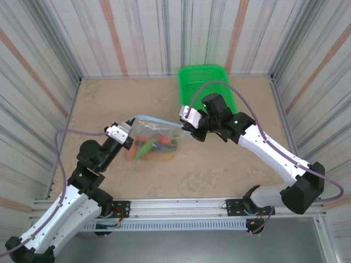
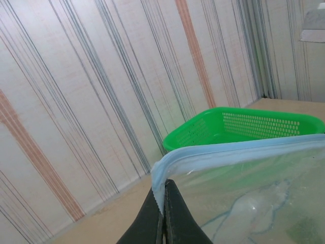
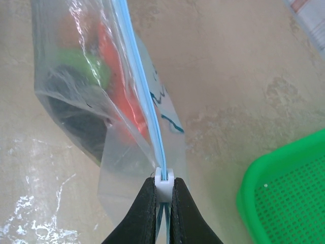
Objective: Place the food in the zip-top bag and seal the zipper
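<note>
The white zipper slider goes with my right gripper away from my left gripper to the blue tracks' open end (image 3: 163, 223) next for release, since they still stand apart there.
The clear zip-top bag (image 1: 159, 134) hangs stretched between both grippers above the table, with the food (image 1: 151, 147) inside: orange, green and dark pieces (image 3: 109, 56). My left gripper (image 1: 130, 127) is shut on the bag's left top corner, pinching the end of the light blue zipper (image 2: 238, 152); in the left wrist view my left gripper (image 2: 163, 201) has no gap between its fingers. My right gripper (image 1: 184, 125) is shut on the white zipper slider (image 3: 164, 179) just short of the right end of the strip (image 3: 137, 66), the two blue tracks still open beyond it.
A green mesh basket (image 1: 211, 82) stands at the back right, close behind the right arm, and shows beyond the bag as the basket (image 2: 244, 124) and at lower right as the basket (image 3: 289, 198). Striped walls (image 1: 44, 66) enclose the tan table (image 1: 219, 164).
</note>
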Motion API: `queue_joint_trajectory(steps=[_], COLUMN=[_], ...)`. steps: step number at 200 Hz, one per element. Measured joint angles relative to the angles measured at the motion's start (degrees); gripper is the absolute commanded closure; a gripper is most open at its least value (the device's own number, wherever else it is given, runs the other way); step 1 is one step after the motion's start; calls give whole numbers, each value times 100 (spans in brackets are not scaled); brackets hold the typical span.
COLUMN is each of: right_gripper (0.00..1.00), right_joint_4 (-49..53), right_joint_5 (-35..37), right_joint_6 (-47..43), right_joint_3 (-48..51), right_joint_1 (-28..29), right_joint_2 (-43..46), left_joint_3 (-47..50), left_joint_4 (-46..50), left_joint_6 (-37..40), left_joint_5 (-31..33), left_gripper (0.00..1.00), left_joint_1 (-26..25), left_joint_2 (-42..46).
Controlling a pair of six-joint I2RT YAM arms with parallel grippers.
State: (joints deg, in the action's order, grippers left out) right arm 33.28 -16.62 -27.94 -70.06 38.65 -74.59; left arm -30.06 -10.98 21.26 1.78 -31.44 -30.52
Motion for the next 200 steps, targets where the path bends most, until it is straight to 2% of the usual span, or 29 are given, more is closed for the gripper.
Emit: queue_joint_trajectory(steps=[83, 139, 153, 189, 200], right_gripper=[100, 100, 88, 67, 58], right_joint_4=[-20, -52, -48, 205, 208], right_joint_5=[411, 787, 780, 789, 787], right_joint_6=[448, 557, 601, 826, 927], right_joint_3=[756, 807, 804, 813, 815], right_joint_1=[-348, -415, -420, -387, -348], right_joint_2=[452, 509, 546, 883, 1119], left_joint_3=[33, 57, 57, -35, -136], left_joint_4=[-9, -39, -42, -125, -105], left_joint_6=[42, 42, 39, -120, -216], left_joint_5=[111, 109, 85, 83, 61], left_gripper=[100, 100, 100, 100, 100], left_joint_1=[0, 0, 0, 116, 127], left_joint_2=[2, -2, -7, -173, -225])
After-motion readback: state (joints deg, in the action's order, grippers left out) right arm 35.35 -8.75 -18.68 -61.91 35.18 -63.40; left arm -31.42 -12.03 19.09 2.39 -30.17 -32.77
